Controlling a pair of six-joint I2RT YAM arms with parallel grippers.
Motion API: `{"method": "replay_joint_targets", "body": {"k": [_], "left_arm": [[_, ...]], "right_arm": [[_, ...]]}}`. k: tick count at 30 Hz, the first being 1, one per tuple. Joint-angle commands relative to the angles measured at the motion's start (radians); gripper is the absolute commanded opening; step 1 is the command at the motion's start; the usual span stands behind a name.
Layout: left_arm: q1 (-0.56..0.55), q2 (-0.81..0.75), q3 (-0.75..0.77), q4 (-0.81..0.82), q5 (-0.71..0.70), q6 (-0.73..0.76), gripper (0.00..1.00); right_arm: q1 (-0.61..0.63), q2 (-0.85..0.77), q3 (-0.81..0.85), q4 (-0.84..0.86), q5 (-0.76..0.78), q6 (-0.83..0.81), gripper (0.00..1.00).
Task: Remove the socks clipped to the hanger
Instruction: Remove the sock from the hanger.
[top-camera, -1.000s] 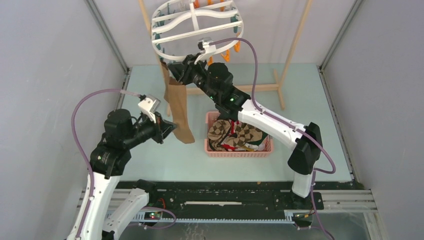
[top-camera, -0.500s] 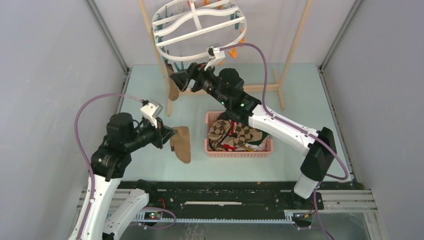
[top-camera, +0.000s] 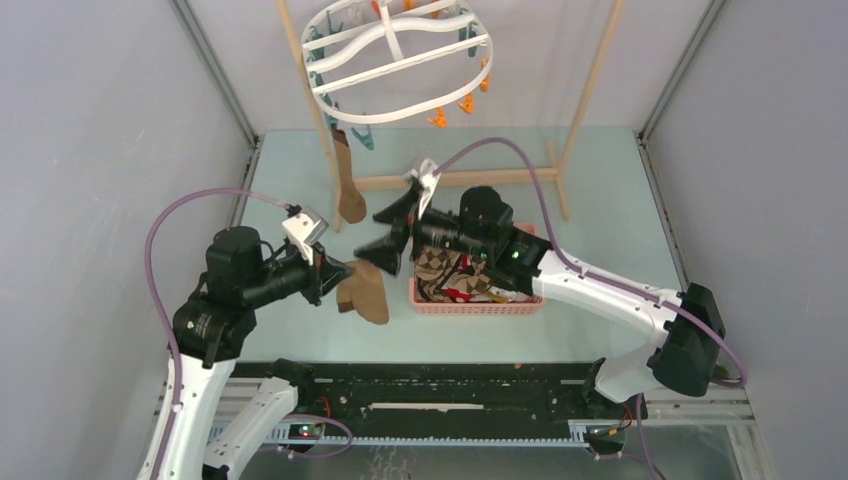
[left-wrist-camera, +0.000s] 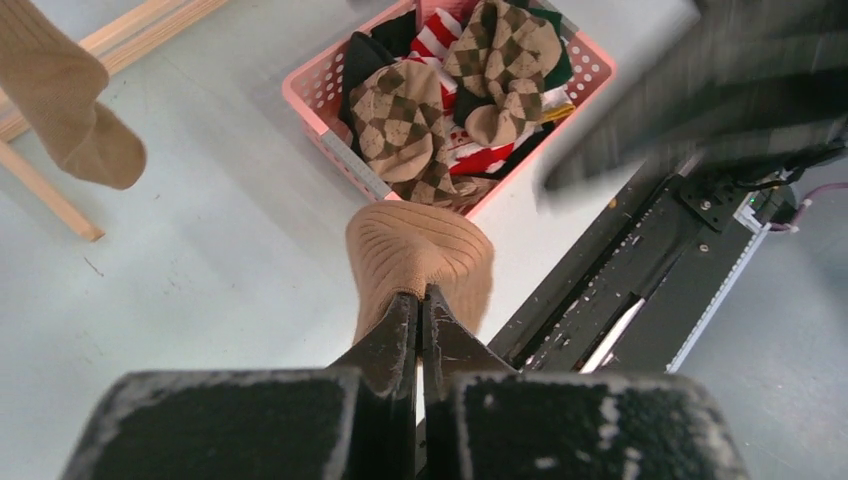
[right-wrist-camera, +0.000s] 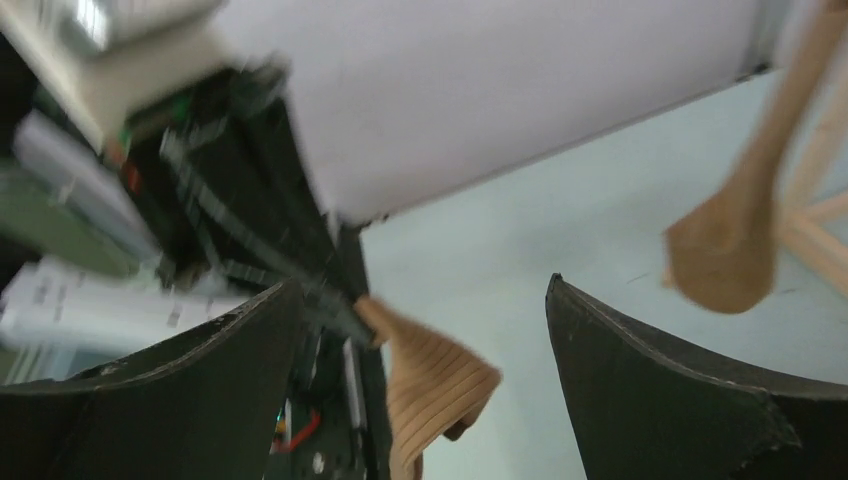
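Observation:
The tan ribbed sock hangs free beyond my shut left gripper, so my open right gripper will go down onto its edge by the basket (right-wrist-camera: 455, 379) and close.
The white oval hanger (top-camera: 400, 60) hangs at the top with teal and orange clothespins. One tan sock (top-camera: 348, 185) (left-wrist-camera: 70, 100) (right-wrist-camera: 730, 250) is still clipped to it and dangles at its left. My left gripper (top-camera: 335, 275) (left-wrist-camera: 420, 295) is shut on another tan ribbed sock (top-camera: 367, 292) (left-wrist-camera: 420, 245) (right-wrist-camera: 430, 385), which droops just left of the basket. My right gripper (top-camera: 390, 232) (right-wrist-camera: 422, 283) is wide open and empty, pointing at the held sock from above and to the right of it.
A pink basket (top-camera: 475, 305) (left-wrist-camera: 320, 95) holds argyle, red-and-white striped and dark socks. The light wooden rack frame has a crossbar (top-camera: 460, 178) and slanted posts (top-camera: 590, 80) behind it. Grey walls close both sides.
The tan sock came off its clip and stayed in my left gripper. My right gripper left the hanger, opened wide and swung down toward the held sock. The hanger turned a little.

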Motion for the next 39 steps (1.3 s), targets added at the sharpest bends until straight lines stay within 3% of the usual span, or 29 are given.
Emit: {"method": "replay_joint_targets", "body": {"k": [1,9,14,19,22,24,26,27,29,35,39], "left_arm": [[-0.006,0.01,0.093,-0.043,0.095,0.085,0.0],[-0.006,0.008,0.149,-0.11,0.177,0.123,0.0],[-0.006,0.01,0.174,-0.134,0.218,0.124,0.0],[-0.006,0.009,0.175,-0.138,0.233,0.111,0.0],[-0.006,0.011,0.174,-0.133,0.229,0.098,0.01],[-0.006,0.013,0.177,-0.122,0.22,0.082,0.13],[-0.006,0.019,0.184,-0.114,0.207,0.072,0.49],[-0.006,0.024,0.189,-0.111,0.201,0.066,0.65],[-0.005,0.039,0.2,-0.105,0.175,0.05,0.97],[0.031,0.083,0.222,-0.083,0.105,0.018,1.0],[0.162,0.096,0.182,-0.041,0.162,-0.01,1.0]], "right_arm": [[0.053,-0.054,-0.087,-0.028,-0.185,-0.212,1.0],[0.08,-0.031,-0.14,0.037,-0.3,-0.332,1.0],[0.105,0.004,-0.14,0.089,-0.292,-0.35,0.98],[0.13,0.002,-0.14,0.087,-0.248,-0.364,0.82],[0.13,-0.013,-0.14,0.044,-0.256,-0.355,0.57],[0.131,-0.029,-0.139,-0.009,-0.255,-0.35,0.42],[0.129,-0.039,-0.14,-0.07,-0.26,-0.357,0.09],[0.123,-0.045,-0.14,-0.114,-0.269,-0.356,0.0],[0.104,-0.061,-0.152,-0.149,-0.258,-0.317,0.0],[0.004,-0.177,-0.265,-0.193,-0.125,-0.197,0.0],[-0.132,-0.284,-0.367,-0.252,-0.017,-0.069,0.01]]}}
